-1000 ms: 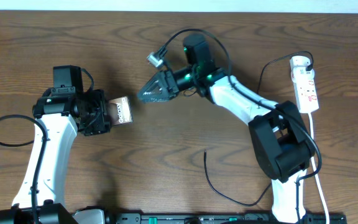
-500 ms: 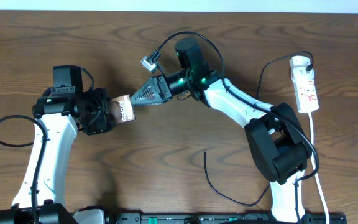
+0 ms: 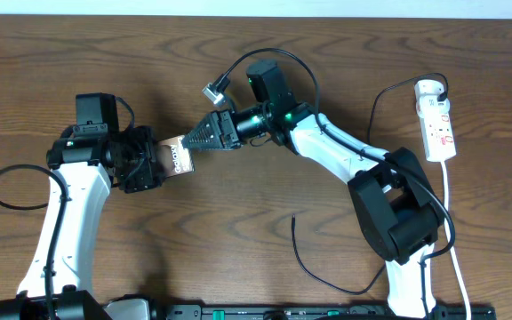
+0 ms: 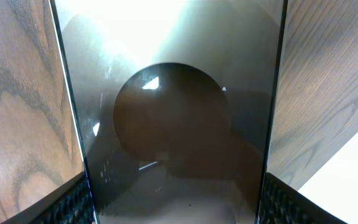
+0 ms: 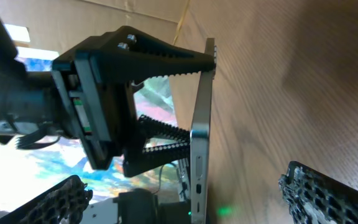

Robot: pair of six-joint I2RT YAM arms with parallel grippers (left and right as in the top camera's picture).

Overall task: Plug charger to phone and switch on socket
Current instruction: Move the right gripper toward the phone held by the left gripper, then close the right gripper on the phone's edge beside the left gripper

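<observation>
I will next slide my open right gripper onto the phone's loose end (image 3: pixel 185 159) (image 5: pixel 199 169) and close it, because that end of the phone is just to the left of my gripper in the overhead view.
The bronze-gold phone (image 3: pixel 178 158) is held off the table, lying flat, in my left gripper (image 3: pixel 154 160), which is shut on it. In the left wrist view its dark glass (image 4: pixel 179 112) fills the space between the fingers (image 4: pixel 176 211). My right gripper (image 3: pixel 194 140) is open and empty, its tips on either side of the phone's right end. In the right wrist view the phone's edge with its port (image 5: pixel 199 162) stands between the open fingers (image 5: pixel 191 199). The charger's thin black cable (image 3: pixel 314 267) lies on the table at front right, its tip (image 3: pixel 293 217) free. The white socket (image 3: pixel 437 124) lies at far right.
The socket's white cord (image 3: pixel 452 231) runs along the right side to the front. A black cable (image 3: pixel 382 100) arcs from the socket's top end toward the right arm. A black wire loop (image 3: pixel 7 187) lies left of the left arm.
My right gripper has moved left across the table from the centre until its open tips reach the phone's end. The left gripper and the phone have stayed put.
</observation>
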